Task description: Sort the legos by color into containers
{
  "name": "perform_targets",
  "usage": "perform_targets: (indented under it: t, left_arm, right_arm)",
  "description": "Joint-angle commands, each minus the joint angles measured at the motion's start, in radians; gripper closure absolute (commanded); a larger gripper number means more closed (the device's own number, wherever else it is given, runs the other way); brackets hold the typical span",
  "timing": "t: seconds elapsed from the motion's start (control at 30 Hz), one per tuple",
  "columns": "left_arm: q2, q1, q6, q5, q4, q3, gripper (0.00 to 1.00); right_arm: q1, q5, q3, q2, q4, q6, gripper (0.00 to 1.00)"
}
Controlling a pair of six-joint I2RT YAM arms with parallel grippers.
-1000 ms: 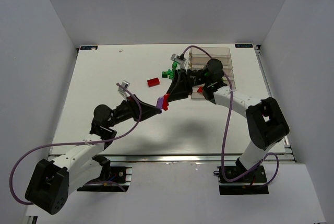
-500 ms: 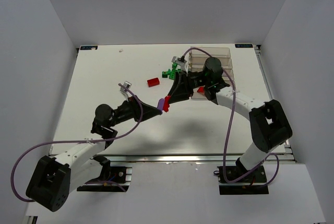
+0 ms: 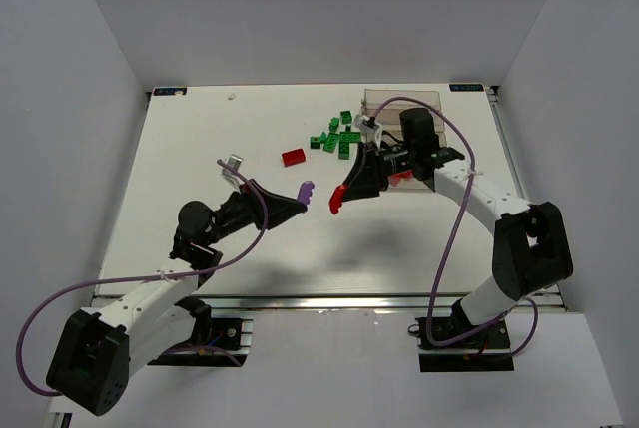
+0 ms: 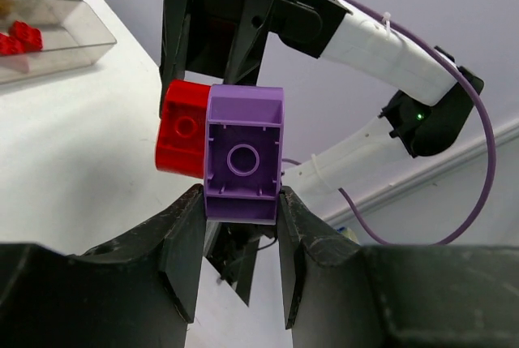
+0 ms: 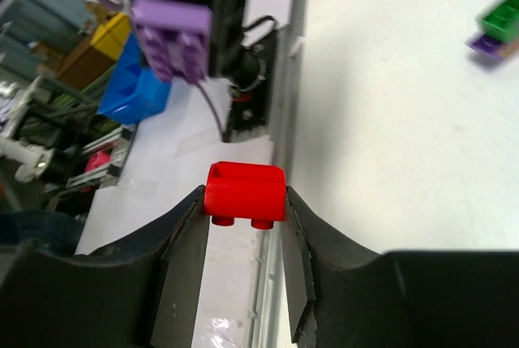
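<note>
The right gripper swings outward and to the right in the top view next, then turns downward over the nearest container, because that container holds red bricks.
My left gripper is shut on a purple brick and holds it above the table's middle. My right gripper is shut on a red brick, held a small gap to the right of the purple one. In the left wrist view the red brick shows just behind the purple one. The purple brick also shows in the right wrist view. The clear containers stand at the back right, partly hidden by the right arm; one holds red bricks.
A loose red brick lies on the table. Several green bricks lie in a cluster left of the containers. A green brick on a purple one shows in the right wrist view.
The purple and red bricks, joined between the two grippers a second ago, have come apart. My right gripper has drawn back to the right with the red brick; my left keeps the purple one.
</note>
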Motion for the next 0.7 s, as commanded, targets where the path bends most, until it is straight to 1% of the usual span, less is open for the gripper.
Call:
perform_targets:
  t: [0.0,0.03,0.1,0.13,0.17,0.2,0.23,0.3,0.33,0.43,0.53,0.6,0.63,0.67]
  left_arm:
    - [-0.018,-0.005,0.032,-0.062,-0.007,0.034,1.0]
    - [-0.021,-0.004,0.054,-0.069,-0.05,0.041,1.0]
    - [-0.035,-0.004,0.103,-0.098,-0.143,0.052,1.0]
    - [-0.041,-0.004,0.117,-0.112,-0.17,0.058,1.0]
    - [-0.055,-0.004,0.127,-0.126,-0.196,0.063,1.0]
    - [-0.061,-0.004,0.144,-0.15,-0.231,0.061,1.0]
    - [-0.067,-0.004,0.15,-0.16,-0.24,0.061,1.0]
    - [-0.072,-0.004,0.16,-0.171,-0.257,0.061,1.0]
    - [-0.069,-0.004,0.16,-0.171,-0.262,0.061,1.0]
    - [-0.054,-0.004,0.158,-0.163,-0.259,0.063,1.0]
    - [-0.049,-0.004,0.158,-0.171,-0.256,0.066,1.0]
    - [-0.046,-0.004,0.16,-0.175,-0.253,0.069,1.0]
    - [-0.043,-0.004,0.161,-0.18,-0.253,0.071,1.0]
    - [-0.04,-0.005,0.161,-0.178,-0.251,0.074,1.0]
  right_arm:
    - [-0.056,0.029,0.026,-0.045,-0.22,-0.234,1.0]
    - [-0.091,0.078,0.038,-0.044,-0.301,-0.27,1.0]
    - [-0.127,0.156,0.089,-0.028,-0.381,-0.365,1.0]
    - [-0.163,0.254,0.11,-0.021,-0.422,-0.403,1.0]
    - [-0.177,0.313,0.13,-0.013,-0.482,-0.437,1.0]
    - [-0.191,0.372,0.152,-0.004,-0.487,-0.457,1.0]
    - [-0.215,0.502,0.159,-0.002,-0.484,-0.459,1.0]
    - [-0.24,0.6,0.17,0.002,-0.454,-0.466,1.0]
    - [-0.254,0.722,0.169,-0.001,-0.429,-0.453,1.0]
    - [-0.272,0.903,0.181,0.013,-0.355,-0.434,1.0]
    - [-0.291,1.028,0.204,0.048,-0.318,-0.413,1.0]
    - [-0.306,1.068,0.215,0.08,-0.299,-0.411,1.0]
    - [-0.311,1.112,0.228,0.093,-0.297,-0.414,1.0]
    - [-0.318,1.116,0.238,0.117,-0.3,-0.42,1.0]
